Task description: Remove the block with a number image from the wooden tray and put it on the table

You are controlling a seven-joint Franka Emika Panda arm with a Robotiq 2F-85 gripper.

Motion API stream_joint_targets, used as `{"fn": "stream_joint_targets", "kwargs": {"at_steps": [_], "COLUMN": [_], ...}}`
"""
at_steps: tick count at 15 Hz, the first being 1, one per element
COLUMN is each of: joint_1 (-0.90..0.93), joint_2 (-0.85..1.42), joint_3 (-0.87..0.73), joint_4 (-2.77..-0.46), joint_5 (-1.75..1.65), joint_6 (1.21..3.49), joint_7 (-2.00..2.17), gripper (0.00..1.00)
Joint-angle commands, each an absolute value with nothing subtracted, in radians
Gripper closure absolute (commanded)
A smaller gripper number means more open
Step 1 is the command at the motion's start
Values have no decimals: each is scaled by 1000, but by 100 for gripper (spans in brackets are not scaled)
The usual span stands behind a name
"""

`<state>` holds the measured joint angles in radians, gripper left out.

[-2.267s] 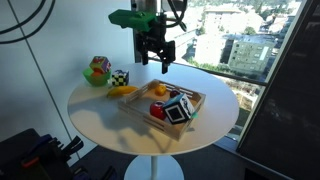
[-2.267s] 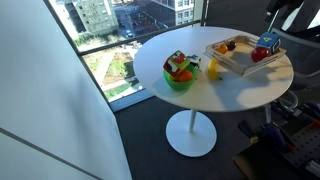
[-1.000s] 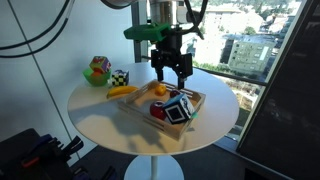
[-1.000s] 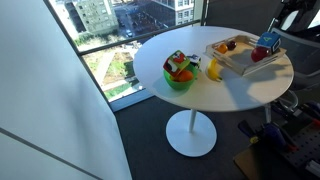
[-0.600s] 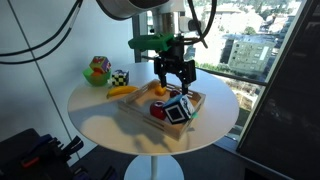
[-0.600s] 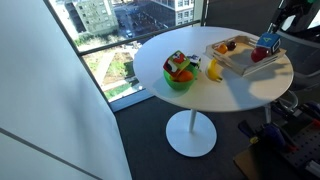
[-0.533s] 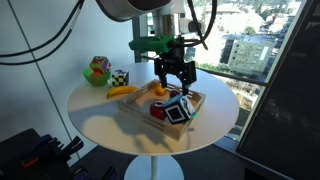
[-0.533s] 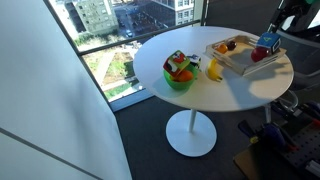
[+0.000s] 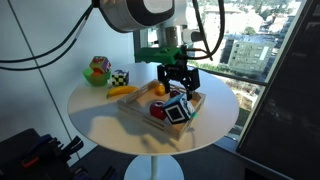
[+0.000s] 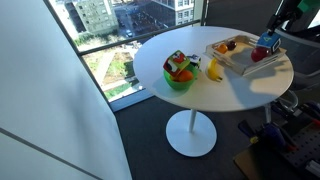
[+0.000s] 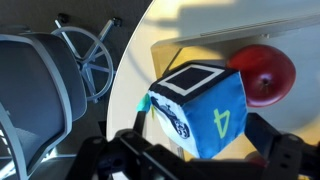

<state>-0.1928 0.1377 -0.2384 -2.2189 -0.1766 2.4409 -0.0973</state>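
I will lower my gripper over the block's blue side and close it, because the block is already between my gripper's open fingers with a small gap below them.
The block with a number image (image 11: 196,107) has a black-bordered white face and a blue side with a green 4. It lies in the wooden tray (image 11: 178,52) on the round white table (image 9: 100,110). It also shows in both exterior views (image 9: 178,109) (image 10: 266,42), at the tray's (image 9: 140,105) (image 10: 236,62) end. My gripper (image 9: 177,88) hangs open just above the block. In the wrist view its dark fingers (image 11: 205,160) stand on either side of the block, not touching it.
A red apple (image 11: 264,70) lies in the tray next to the block. A banana (image 9: 122,91), a chequered cube (image 9: 120,77) and a green bowl with a larger green and red block (image 9: 97,70) in it sit on the table beside the tray. A window is close behind the table.
My gripper has moved sideways over the tray and come down toward the number block. It has stayed open. The block and tray have not moved.
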Motion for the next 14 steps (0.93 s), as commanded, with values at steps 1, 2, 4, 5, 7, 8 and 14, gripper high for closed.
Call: {"fn": "stream_joint_targets", "kwargs": {"at_steps": [1, 2, 4, 5, 7, 8, 14], "joint_1": [-212, -214, -216, -217, -218, -221, -240], "joint_2": [178, 184, 197, 204, 216, 221, 244], "joint_3": [-232, -230, -230, -229, -227, -224, -208], "joint_4": [-2180, -2177, -2170, -2166, -2162, -2162, -2156], "joint_5": [-182, -177, -180, -179, -176, -168, -104], "joint_6": [2458, 2462, 2472, 2475, 2487, 2496, 2500], "joint_7": [-159, -175, -193, -203, -219, -232, -297], "gripper": [0, 0, 0, 0, 0, 0, 0]}}
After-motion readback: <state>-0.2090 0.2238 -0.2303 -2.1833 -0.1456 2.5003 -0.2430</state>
